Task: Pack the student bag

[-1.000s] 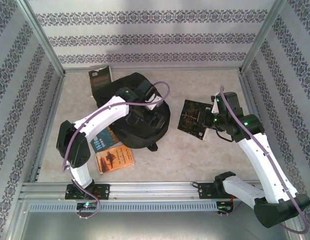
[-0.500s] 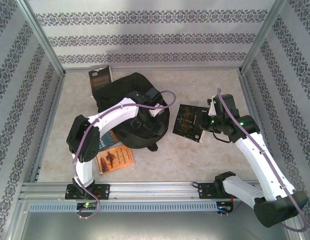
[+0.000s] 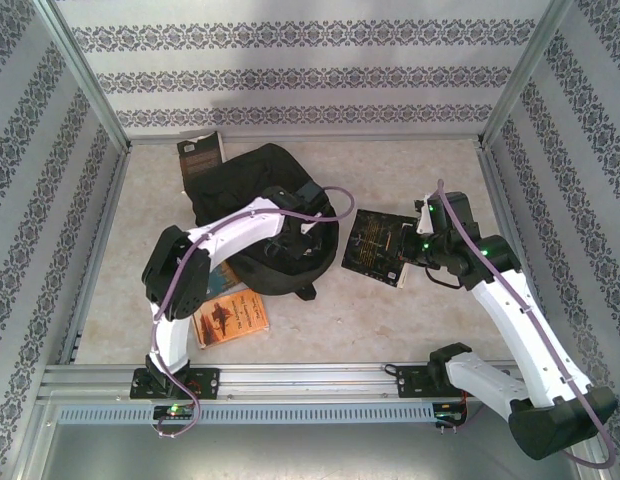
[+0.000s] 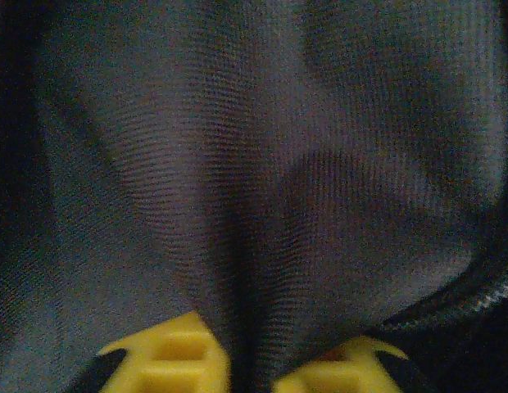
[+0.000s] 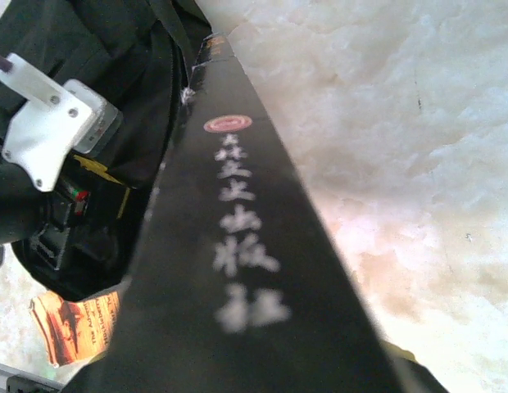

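Observation:
My left gripper will next move up and outward over the bag's far part (image 3: 282, 168) and then let go of the fold. This will open the bag for the black book (image 3: 375, 245) beside it.
The student bag (image 3: 240, 175), a large black backpack, lies at the table's middle left. My left gripper (image 3: 306, 228) reaches into its right side. In the left wrist view its yellow fingertips (image 4: 176, 356) stand close together, shut on a pinched fold of the bag's dark fabric (image 4: 262, 164). A zipper shows at the lower right. My right gripper (image 3: 416, 243) is shut on a black book (image 3: 375, 245) and holds it tilted above the table, just right of the bag. The right wrist view looks along the book's spine (image 5: 238, 246), which has white characters, toward the bag (image 5: 82, 49).
An orange book (image 3: 230, 315) lies in front of the bag, beside my left arm, with a blue book (image 3: 222, 284) partly under the arm. A dark book (image 3: 200, 158) leans at the back left. Metal frame rails and patterned walls bound the table.
My left gripper was open and has shut on the bag's fabric, its arm having swung right. My right gripper has carried the black book leftward, closer to the bag.

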Robot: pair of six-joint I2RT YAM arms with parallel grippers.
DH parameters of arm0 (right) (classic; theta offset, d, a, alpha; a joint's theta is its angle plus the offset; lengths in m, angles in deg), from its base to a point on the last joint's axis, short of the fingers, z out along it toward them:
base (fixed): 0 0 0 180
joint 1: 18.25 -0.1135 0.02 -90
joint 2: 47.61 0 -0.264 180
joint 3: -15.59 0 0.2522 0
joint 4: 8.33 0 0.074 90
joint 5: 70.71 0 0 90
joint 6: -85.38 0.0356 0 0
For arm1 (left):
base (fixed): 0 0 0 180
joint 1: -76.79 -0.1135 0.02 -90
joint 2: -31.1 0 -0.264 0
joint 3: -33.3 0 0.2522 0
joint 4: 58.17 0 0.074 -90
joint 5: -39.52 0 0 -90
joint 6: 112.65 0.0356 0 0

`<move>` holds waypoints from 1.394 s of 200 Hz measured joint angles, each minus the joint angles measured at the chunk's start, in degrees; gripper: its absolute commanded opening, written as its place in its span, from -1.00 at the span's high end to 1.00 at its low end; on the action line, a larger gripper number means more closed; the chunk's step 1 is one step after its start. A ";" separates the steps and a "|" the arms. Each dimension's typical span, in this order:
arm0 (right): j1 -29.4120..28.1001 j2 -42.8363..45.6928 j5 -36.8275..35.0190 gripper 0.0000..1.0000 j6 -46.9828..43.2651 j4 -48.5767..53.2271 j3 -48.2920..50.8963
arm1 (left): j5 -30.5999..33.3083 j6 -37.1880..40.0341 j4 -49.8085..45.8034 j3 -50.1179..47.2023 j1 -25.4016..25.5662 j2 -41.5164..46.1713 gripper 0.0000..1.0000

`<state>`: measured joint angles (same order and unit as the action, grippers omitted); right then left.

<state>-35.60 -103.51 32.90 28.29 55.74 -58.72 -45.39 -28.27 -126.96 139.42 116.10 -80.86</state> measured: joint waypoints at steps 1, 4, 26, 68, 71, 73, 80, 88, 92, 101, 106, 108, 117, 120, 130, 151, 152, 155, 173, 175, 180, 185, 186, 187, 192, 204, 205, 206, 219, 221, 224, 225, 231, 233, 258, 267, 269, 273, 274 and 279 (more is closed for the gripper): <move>0.00 0.00 0.00 1.00 0.00 0.00 0.00 | 0.00 0.00 0.00 0.00 0.00 0.00 1.00; 0.00 0.04 0.00 1.00 0.00 0.00 0.00 | 0.15 0.11 -0.11 0.28 0.00 0.59 1.00; 0.00 0.04 0.00 1.00 0.02 0.00 0.00 | 0.81 0.20 -1.14 2.12 -0.11 3.48 1.00; 0.00 0.04 -0.07 1.00 1.53 -0.07 -0.76 | -2.84 -1.44 -1.79 5.20 -2.82 9.33 0.91; 0.00 0.04 -0.02 1.00 1.73 -0.13 -0.96 | -3.43 -1.64 -1.79 5.29 -3.15 9.68 0.91; 0.00 0.04 0.04 1.00 1.99 -0.24 -1.16 | -3.58 -1.79 -1.79 5.29 -3.21 9.79 0.91; 0.00 0.02 0.24 1.00 2.69 -0.52 -1.62 | -5.84 -2.54 -1.79 5.31 -4.11 10.91 0.90; 0.00 0.00 0.76 1.00 3.61 -1.29 -2.10 | -7.85 -3.28 -1.77 5.31 -4.94 11.67 0.89; 0.00 -0.09 1.29 1.00 4.59 -1.86 -2.45 | -9.03 -3.76 -1.77 5.31 -5.35 12.04 0.89; 0.00 -0.42 2.40 1.00 6.14 -3.39 -2.80 | -11.13 -4.52 -1.73 5.31 -5.97 12.66 0.89; 0.00 -0.70 3.06 1.00 7.23 -4.26 -3.02 | -12.28 -4.98 -1.70 5.31 -6.14 12.90 0.88; 0.00 -0.83 3.28 1.00 7.58 -4.57 -3.08 | -12.81 -5.25 -1.66 5.31 -6.32 12.98 0.87; 0.00 -1.62 4.24 1.00 9.55 -6.45 -3.19 | -14.64 -5.90 -1.55 5.31 -6.56 13.29 0.86; 0.00 -1.77 4.42 1.00 9.97 -6.78 -3.19 | -14.99 -6.10 -1.53 5.31 -6.64 13.31 0.86; 0.00 -2.75 5.33 1.00 12.26 -8.63 -3.19 | -16.81 -6.91 -1.49 5.31 -6.88 13.46 0.85; -0.70 -5.55 6.54 1.00 17.44 -12.20 -3.19 | -20.61 -9.03 -0.70 5.27 -8.20 13.75 0.85; -0.79 -5.66 6.54 1.00 17.62 -12.33 -3.19 | -20.79 -9.11 -0.66 5.27 -8.33 13.79 0.85; -1.03 -6.10 6.54 1.00 18.29 -12.70 -3.19 | -21.38 -9.49 -0.42 5.25 -8.57 13.84 0.85; -3.39 -7.98 6.69 1.00 21.64 -14.21 -3.19 | -25.27 -12.15 1.27 5.16 -10.29 14.08 0.84; -3.56 -8.07 6.69 1.00 21.88 -14.29 -3.19 | -25.49 -12.35 1.33 5.16 -10.36 14.08 0.84; -4.00 -8.20 6.67 1.00 22.60 -14.45 -3.19 | -26.32 -13.03 1.73 5.16 -10.73 14.08 0.84; -4.22 -8.22 6.62 1.00 23.17 -14.45 -3.19 | -27.19 -13.84 2.01 5.16 -10.97 14.08 0.84; -4.24 -8.22 6.62 1.00 23.28 -14.45 -3.19 | -27.30 -13.94 2.01 5.16 -11.02 14.08 0.84; -4.26 -8.20 6.64 1.00 23.37 -14.45 -3.19 | -27.41 -14.12 2.03 5.18 -11.04 14.08 0.84; -4.31 -8.02 6.60 1.00 23.76 -14.36 -3.19 | -28.13 -14.60 2.29 5.18 -11.17 14.05 0.84; -4.07 -7.23 6.14 1.00 24.50 -13.51 -3.21 | -29.73 -16.24 2.64 5.90 -11.19 13.79 0.84; -4.07 -7.23 6.14 1.00 24.50 -13.51 -3.21 | -29.81 -16.39 2.73 5.97 -11.19 13.77 0.84; -4.00 -7.15 6.08 1.00 24.61 -13.38 -3.21 | -29.97 -16.48 2.78 6.05 -11.19 13.73 0.84; -2.43 -5.70 5.99 1.00 25.97 -11.76 -3.21 | -31.65 -18.49 3.78 7.17 -11.19 13.07 0.84; -2.36 -5.57 5.97 1.00 26.12 -11.52 -3.21 | -31.71 -18.60 3.89 7.23 -11.19 13.03 0.84; -1.92 -5.11 5.95 1.00 26.43 -11.23 -3.21 | -32.11 -19.04 4.22 7.39 -11.19 12.90 0.84; -1.73 -4.92 5.92 1.00 26.64 -11.08 -3.21 | -32.17 -19.15 4.31 7.43 -11.19 12.87 0.84; -1.16 -4.09 5.75 1.00 27.28 -10.32 -3.21 | -32.83 -20.06 4.96 7.61 -11.19 12.61 0.83; -1.01 -3.80 5.66 1.00 27.43 -10.12 -3.21 | -33.03 -20.35 5.11 7.65 -11.19 12.57 0.83; -0.17 -0.22 4.94 1.00 29.09 -6.75 -4.20 | -35.08 -22.82 7.02 7.67 -11.19 11.98 0.81; -0.46 0.57 5.14 1.00 29.59 -6.36 -4.33 | -35.76 -23.56 7.65 7.67 -11.19 11.82 0.79; -0.66 0.81 5.31 1.00 29.68 -6.27 -4.33 | -35.80 -23.63 7.72 7.67 -11.19 11.80 0.79; -0.98 1.03 5.49 1.00 29.86 -6.08 -4.33 | -36.17 -24.04 7.96 7.67 -11.19 11.76 0.78; -1.18 1.07 5.62 1.00 29.97 -5.99 -4.31 | -36.28 -24.15 8.00 7.67 -11.19 11.74 0.78; -1.64 1.07 6.01 1.00 30.08 -6.08 -4.15 | -36.54 -24.41 8.20 7.67 -11.19 11.69 0.76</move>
<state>-37.24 -102.44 38.91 58.36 49.66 -62.88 -81.94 -52.69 -118.76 147.09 104.91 -69.17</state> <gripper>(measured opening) 0.184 0.107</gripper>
